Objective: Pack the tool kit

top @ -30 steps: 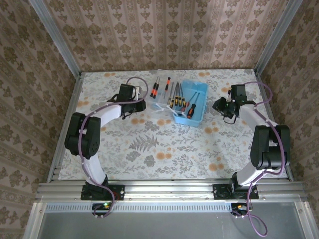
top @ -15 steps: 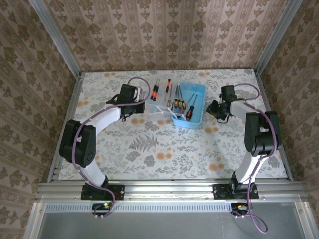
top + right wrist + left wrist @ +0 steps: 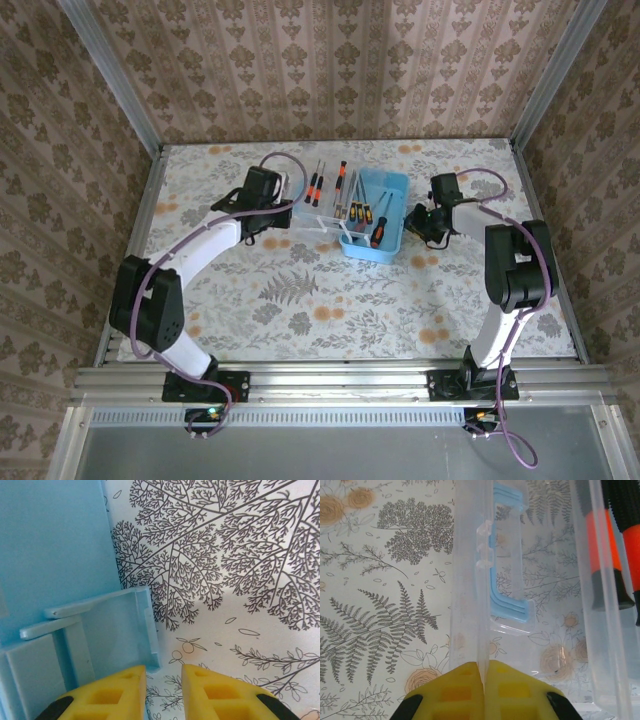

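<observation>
The open case lies between my left gripper and my right gripper. My left gripper will next swing up and over the blue case [image 3: 399,213] to let go of the lid's rim.
The blue tool case [image 3: 399,213] lies open at the table's centre back, with several orange-and-black screwdrivers [image 3: 366,212] in it. Its clear lid [image 3: 318,207] is hinged on the left, and three orange-and-black screwdrivers [image 3: 318,182] lie in it. My left gripper [image 3: 285,207] is shut on the clear lid's edge [image 3: 470,580], which runs straight out from between the yellow fingers [image 3: 484,672]; a blue carrying handle [image 3: 507,585] shows through the plastic. My right gripper [image 3: 164,680] is open, with a narrow gap over bare cloth, just off the corner of the blue case's side latch [image 3: 107,630].
The floral tablecloth [image 3: 300,290] covers the table. A metal frame rail [image 3: 345,378] runs along the near edge, and patterned walls close in the back and sides. An orange screwdriver handle [image 3: 610,545] lies behind the clear plastic at the right of the left wrist view.
My right gripper has moved left up to the case's right side and its jaws have narrowed slightly. The case has shifted a little left and nearer. The left gripper keeps its hold.
</observation>
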{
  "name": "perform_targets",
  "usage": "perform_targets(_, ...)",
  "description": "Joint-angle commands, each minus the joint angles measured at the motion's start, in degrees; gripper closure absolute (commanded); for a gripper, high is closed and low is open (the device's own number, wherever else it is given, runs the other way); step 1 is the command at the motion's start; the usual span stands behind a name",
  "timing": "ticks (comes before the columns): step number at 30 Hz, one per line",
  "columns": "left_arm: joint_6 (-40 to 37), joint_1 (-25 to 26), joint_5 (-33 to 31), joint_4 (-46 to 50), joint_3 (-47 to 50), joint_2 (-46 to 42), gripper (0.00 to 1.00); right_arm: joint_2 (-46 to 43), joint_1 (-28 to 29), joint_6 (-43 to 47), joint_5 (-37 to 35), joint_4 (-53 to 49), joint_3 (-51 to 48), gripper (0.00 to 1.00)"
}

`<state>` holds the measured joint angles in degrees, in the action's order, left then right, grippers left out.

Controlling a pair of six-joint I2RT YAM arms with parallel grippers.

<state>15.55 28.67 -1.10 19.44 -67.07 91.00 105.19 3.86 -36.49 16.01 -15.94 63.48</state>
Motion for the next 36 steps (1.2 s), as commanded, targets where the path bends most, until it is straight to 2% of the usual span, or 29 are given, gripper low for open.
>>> perform_targets(1, -2.36, 2.39, 1.09, 0.78, -2.46, -3.61, 1.00, -0.82, 2.01, -1.83, 4.58, 3.55, -1.44, 0.73)
perform_targets(20, -3.86, 10.22, -4.70, 8.91, -6.72, -7.95, 1.00, -3.08, 5.18, -5.03, 7.78, 7.86, -5.16, 0.74)
perform_targets(36, -1.70, 20.95, -9.48, 13.44, -13.96, -3.13, 1.00, -2.88, 5.27, -5.52, 8.60, 9.75, -6.28, 0.74)
